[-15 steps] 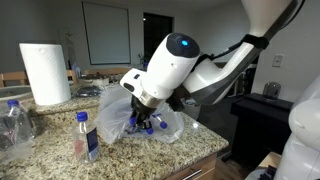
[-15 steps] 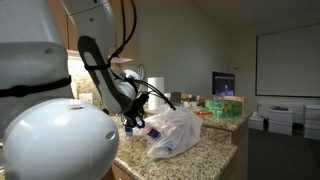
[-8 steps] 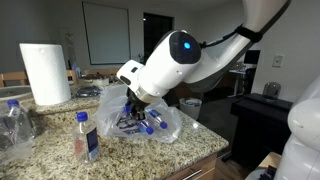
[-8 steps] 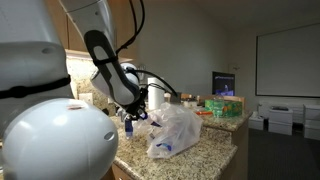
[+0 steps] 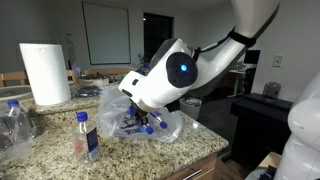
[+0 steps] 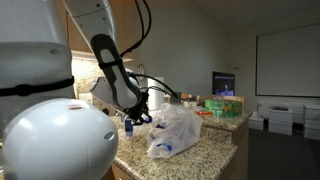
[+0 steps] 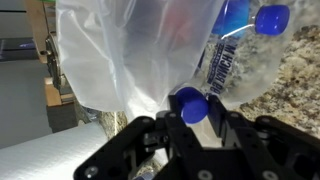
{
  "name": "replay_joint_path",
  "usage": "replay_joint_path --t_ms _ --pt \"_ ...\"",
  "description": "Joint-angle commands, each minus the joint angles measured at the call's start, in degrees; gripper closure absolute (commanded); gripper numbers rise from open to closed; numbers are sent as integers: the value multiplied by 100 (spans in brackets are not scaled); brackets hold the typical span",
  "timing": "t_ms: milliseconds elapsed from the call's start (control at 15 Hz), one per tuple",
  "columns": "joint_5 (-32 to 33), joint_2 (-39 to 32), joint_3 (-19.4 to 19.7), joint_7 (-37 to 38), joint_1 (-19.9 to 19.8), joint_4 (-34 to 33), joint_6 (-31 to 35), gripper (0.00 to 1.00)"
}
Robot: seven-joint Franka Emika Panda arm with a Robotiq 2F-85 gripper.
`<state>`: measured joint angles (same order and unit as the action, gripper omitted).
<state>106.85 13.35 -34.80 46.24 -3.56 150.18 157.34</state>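
My gripper lowers a little further into the opening of the clear plastic bag next and releases the blue cap, because its bottle already lies partly inside.
My gripper (image 7: 193, 118) is shut on the blue cap (image 7: 190, 103) of a clear water bottle (image 7: 228, 62), which lies partly in a clear plastic bag (image 7: 130, 50). A second blue cap (image 7: 270, 18) shows at the top right of the wrist view. In both exterior views the gripper (image 5: 141, 122) (image 6: 136, 117) is down at the mouth of the bag (image 5: 112, 108) (image 6: 178, 130) on the granite counter (image 5: 190, 143). The arm hides most of the held bottle there.
A small water bottle with a blue cap (image 5: 86, 136) stands on the counter near the front edge. A paper towel roll (image 5: 45, 72) stands at the back. Crushed clear bottles (image 5: 14, 122) lie beside it. Boxes (image 6: 224, 105) sit at the counter's far end.
The arm's wrist and forearm have tilted and shifted a little over the bag. The gripper stays at the bag's mouth with the bottle in it.
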Motion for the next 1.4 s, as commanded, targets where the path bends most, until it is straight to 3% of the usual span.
replay_joint_path --t_ms 0,200,267,600,667,1133,1333 --pt "272 -151 -73 373 18 -5 -330 89" --pt "193 -240 -84 308 9 16 -468 89" --pt "111 -366 696 130 807 49 -654 89" --pt "55 -505 1437 184 1589 57 -948 90" --pt "47 -533 1526 180 1686 52 -993 46" --pt "-38 -585 1802 168 1980 68 -1244 4" --pt "-97 -592 1839 162 2021 74 -1297 0"
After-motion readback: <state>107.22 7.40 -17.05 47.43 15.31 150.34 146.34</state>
